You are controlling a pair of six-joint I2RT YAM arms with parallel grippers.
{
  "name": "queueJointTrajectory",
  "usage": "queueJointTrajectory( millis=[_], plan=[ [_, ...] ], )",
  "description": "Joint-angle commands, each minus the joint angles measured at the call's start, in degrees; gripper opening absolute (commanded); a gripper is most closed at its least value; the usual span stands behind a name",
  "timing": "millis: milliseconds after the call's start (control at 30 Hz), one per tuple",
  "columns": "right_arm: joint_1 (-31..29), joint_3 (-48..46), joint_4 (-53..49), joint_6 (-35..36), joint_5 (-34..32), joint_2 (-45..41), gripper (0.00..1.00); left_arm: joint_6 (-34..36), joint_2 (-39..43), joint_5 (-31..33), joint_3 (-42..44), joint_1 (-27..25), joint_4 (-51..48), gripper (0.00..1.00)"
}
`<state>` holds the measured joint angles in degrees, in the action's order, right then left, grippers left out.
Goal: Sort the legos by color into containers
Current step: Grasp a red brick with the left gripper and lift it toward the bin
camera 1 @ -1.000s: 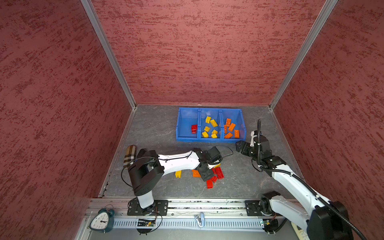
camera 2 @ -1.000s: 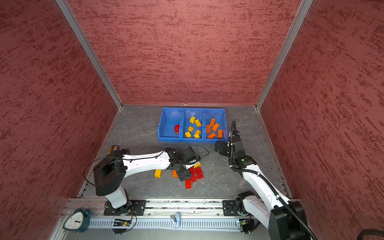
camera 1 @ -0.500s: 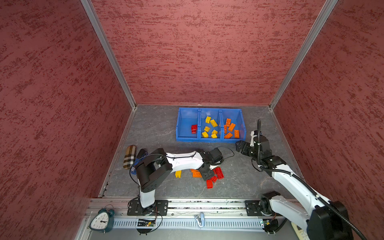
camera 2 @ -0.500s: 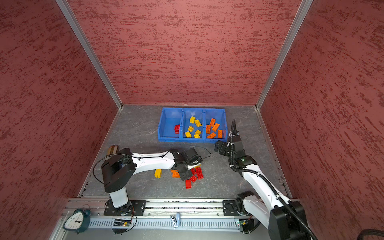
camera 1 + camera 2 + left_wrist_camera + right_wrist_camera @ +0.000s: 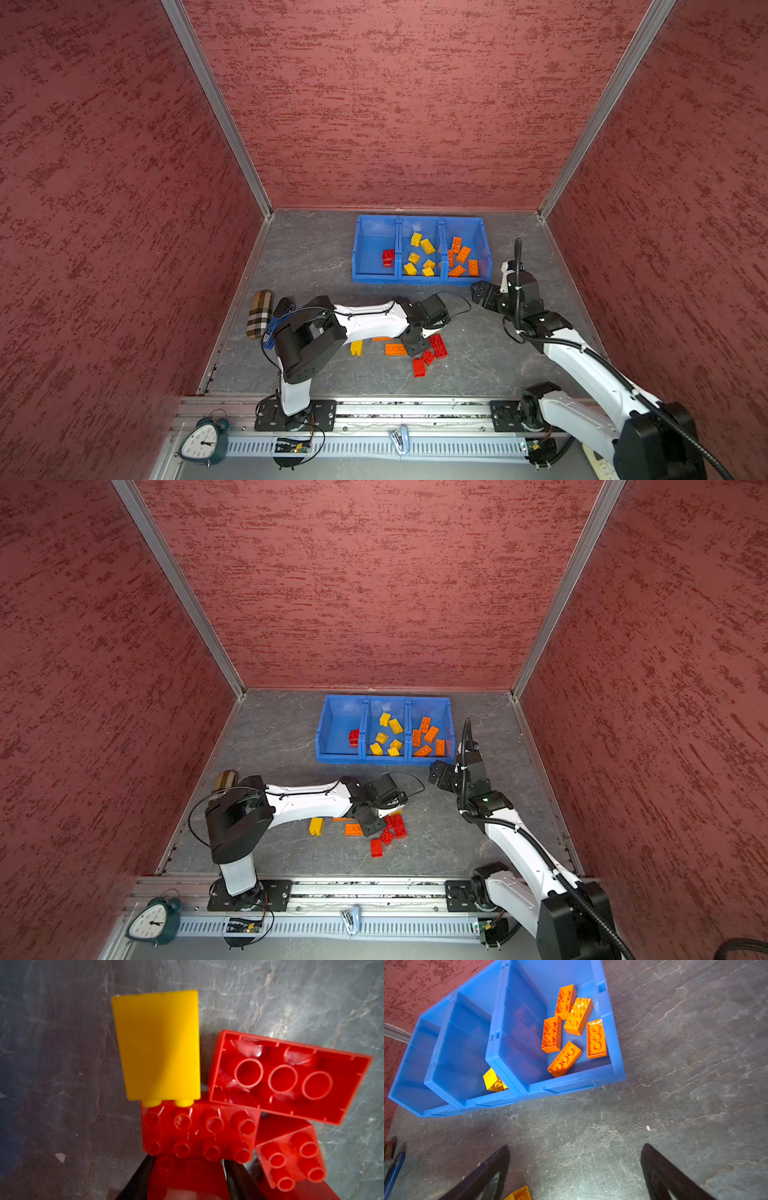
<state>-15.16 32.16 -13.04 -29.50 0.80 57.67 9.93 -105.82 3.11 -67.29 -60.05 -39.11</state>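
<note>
My left gripper next needs to rise, swing outward over the bottom of the blue container holding a red lego [image 5: 376,247], since the container lies outward, and release the matching red lego.
My left gripper [image 5: 417,345] is down in the loose pile of legos, and in the left wrist view its black fingers press both sides of a red lego [image 5: 187,1180]. Beyond it lie a long red brick [image 5: 199,1130], an upturned red brick [image 5: 291,1078], a small red one [image 5: 291,1159] and a yellow brick [image 5: 160,1047]. In both top views the blue containers [image 5: 419,279] hold a red lego [image 5: 388,257] on the left, yellow legos [image 5: 419,257] in the middle and orange legos [image 5: 463,255] on the right. My right gripper [image 5: 576,1147] hangs open and empty before the containers' right front corner.
A yellow lego [image 5: 356,347] and an orange lego [image 5: 395,349] lie on the floor left of the pile. A plaid case [image 5: 259,313] and a blue stapler [image 5: 272,328] sit by the left wall. A clock [image 5: 203,440] stands at the front rail. Red walls enclose the floor.
My left gripper has dropped lower into the pile and its jaws have narrowed onto the red lego, while the left arm's elbow swung rightward. The right arm has stayed still.
</note>
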Motion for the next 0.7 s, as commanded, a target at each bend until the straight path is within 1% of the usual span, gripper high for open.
queueJointTrajectory(
  millis=[0, 133, 233, 367, 433, 500, 567, 667],
  plan=[
    [-0.04, 0.53, 2.52, 0.76, 2.05, -1.07, 0.99, -0.86, 1.91, 0.49, 0.96, 0.93, 0.85, 0.40],
    [-0.26, -0.07, 5.11, 0.89, 5.96, -1.07, 0.99, -3.03, 7.74, 0.00, 1.80, 3.87, 2.67, 0.39],
    [-0.86, -0.28, 6.24, 0.98, 6.84, -0.82, 0.99, -4.10, 12.91, -0.06, 1.63, 6.45, 4.38, 0.37],
    [-2.39, -0.42, 6.78, 0.03, 6.96, 0.05, 0.99, -6.67, 18.14, 3.70, 1.98, 11.47, 8.83, 0.36],
    [-3.94, -0.43, 6.47, -0.73, 5.92, 0.79, 0.99, -8.24, 19.75, 5.40, 2.86, 15.14, 13.12, 0.36],
    [-6.08, -0.39, 5.99, -1.38, 4.15, 1.61, 0.99, -10.08, 20.21, 7.76, 3.67, 18.46, 18.12, 0.36],
    [-8.17, -0.01, 5.15, -1.84, 2.20, 2.72, 0.99, -12.61, 18.93, 9.99, 2.82, 21.44, 21.42, 0.36],
    [-11.03, 0.92, 4.19, -2.51, -0.25, 4.47, 0.99, -16.72, 13.89, 13.77, -1.48, 24.70, 22.79, 0.37]
  ],
)
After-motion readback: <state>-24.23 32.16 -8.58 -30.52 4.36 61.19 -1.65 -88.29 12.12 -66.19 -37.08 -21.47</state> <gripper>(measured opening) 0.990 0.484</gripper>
